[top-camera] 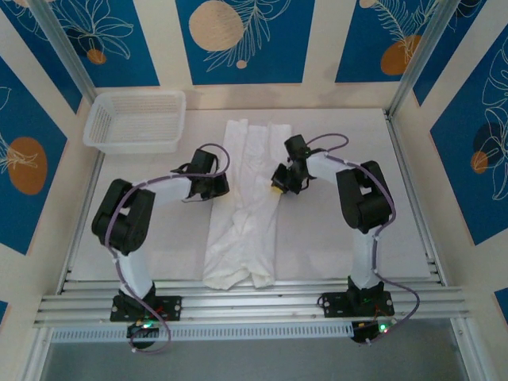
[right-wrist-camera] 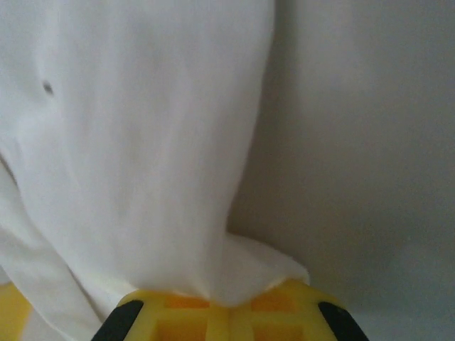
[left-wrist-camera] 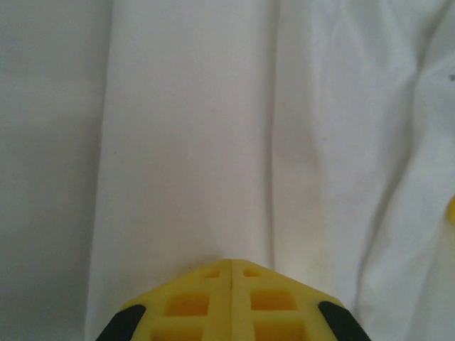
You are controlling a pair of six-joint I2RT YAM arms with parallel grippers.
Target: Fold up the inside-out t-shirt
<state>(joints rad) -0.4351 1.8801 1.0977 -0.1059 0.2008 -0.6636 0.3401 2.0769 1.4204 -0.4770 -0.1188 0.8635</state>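
Note:
Next, my right gripper drags the bunched edge outward toward the tabletop by the back wall [top-camera: 259, 115] and releases it, since the near end reaches the rails.
The white t-shirt [top-camera: 244, 208] lies as a long narrow strip down the middle of the table, wrinkled at its near end. My left gripper [top-camera: 216, 187] is at the strip's left side. In the left wrist view the left gripper [left-wrist-camera: 231, 261] has its yellow fingers closed together, tips just above the t-shirt [left-wrist-camera: 185, 142], which lies smooth there. My right gripper [top-camera: 278, 184] is at the strip's right side. In the right wrist view the right gripper [right-wrist-camera: 231, 300] is shut on a bunched edge of the t-shirt [right-wrist-camera: 142, 142], which rises up and drapes over its tips.
A white mesh basket [top-camera: 131, 144] stands at the back left corner. Aluminium rails [top-camera: 254, 302] run along the near edge by the arm bases. Patterned walls and metal posts [top-camera: 413, 55] close in the sides and back.

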